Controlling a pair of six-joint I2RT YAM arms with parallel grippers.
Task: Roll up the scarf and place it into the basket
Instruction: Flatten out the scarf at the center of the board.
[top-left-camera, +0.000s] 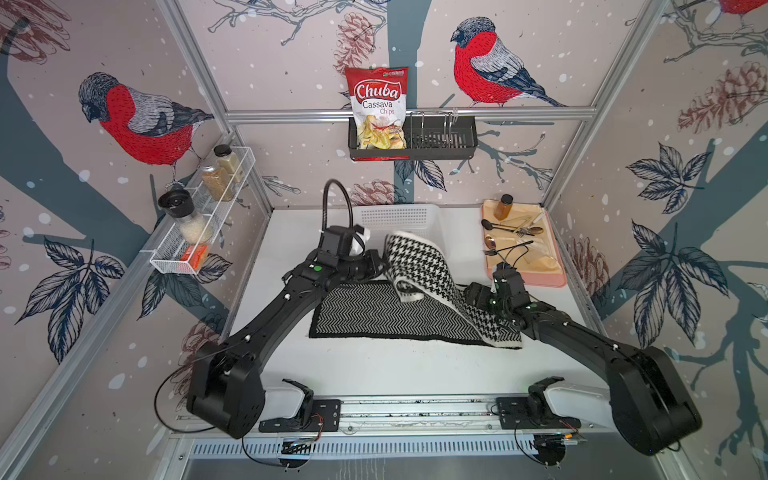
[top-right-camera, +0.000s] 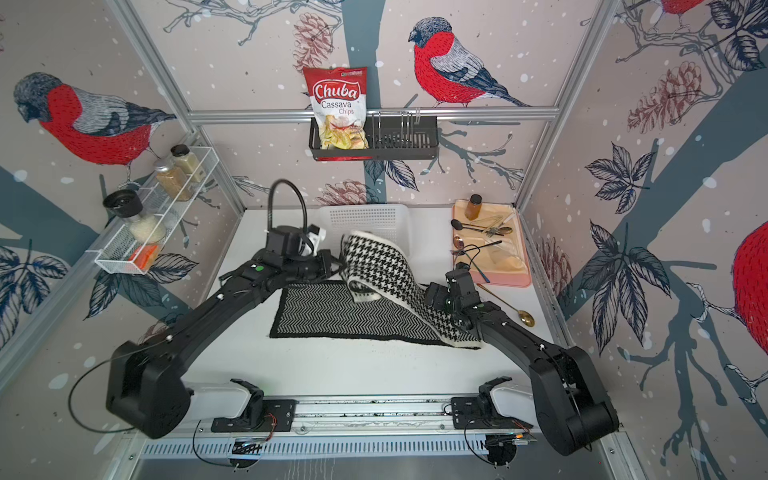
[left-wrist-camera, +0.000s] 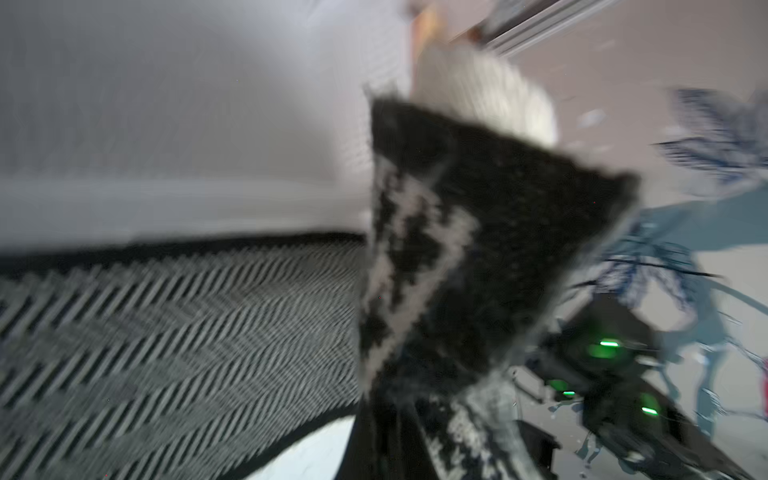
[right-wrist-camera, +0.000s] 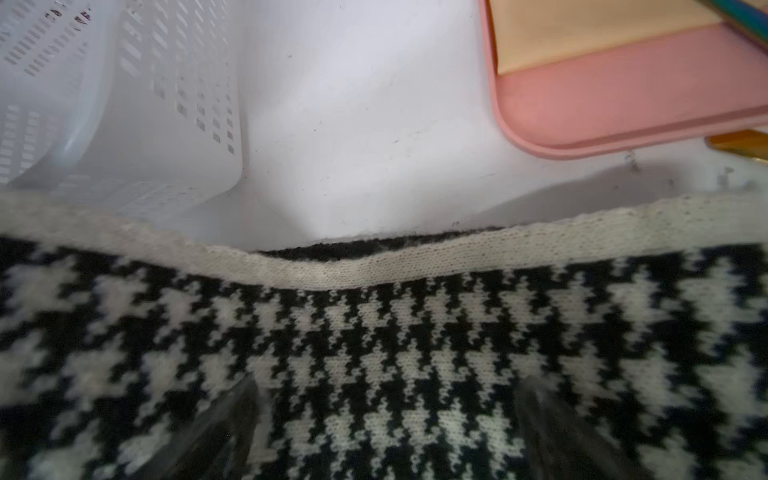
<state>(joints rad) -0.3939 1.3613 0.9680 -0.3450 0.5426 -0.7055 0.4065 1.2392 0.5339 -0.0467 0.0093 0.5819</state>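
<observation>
Next, my left gripper lowers toward the bare herringbone end (top-left-camera: 337, 308) and releases the cloth over it, because the raised end still arches above the scarf.
The scarf (top-left-camera: 374, 316) lies across the middle of the table in both top views, herringbone side up. One end is folded back, houndstooth side (top-right-camera: 382, 266) showing, and lifted in an arch. My left gripper (top-left-camera: 380, 266) is shut on that raised end, which fills the blurred left wrist view (left-wrist-camera: 478, 232). My right gripper (right-wrist-camera: 390, 415) is open, its clear fingers (right-wrist-camera: 232, 415) spread over the houndstooth strip (right-wrist-camera: 374, 332) near its cream edge, at the scarf's right side (top-left-camera: 471, 297). The white basket (top-left-camera: 395, 216) stands just behind the scarf, with nothing seen inside it (right-wrist-camera: 158, 104).
A pink tray (top-left-camera: 523, 274) with cutlery and a small bottle sits at the back right, close to my right wrist. A gold spoon (top-right-camera: 505, 301) lies on the table beside it. A black wire rack (top-left-camera: 440, 137) and a white mesh shelf (top-left-camera: 203, 216) hang on the walls.
</observation>
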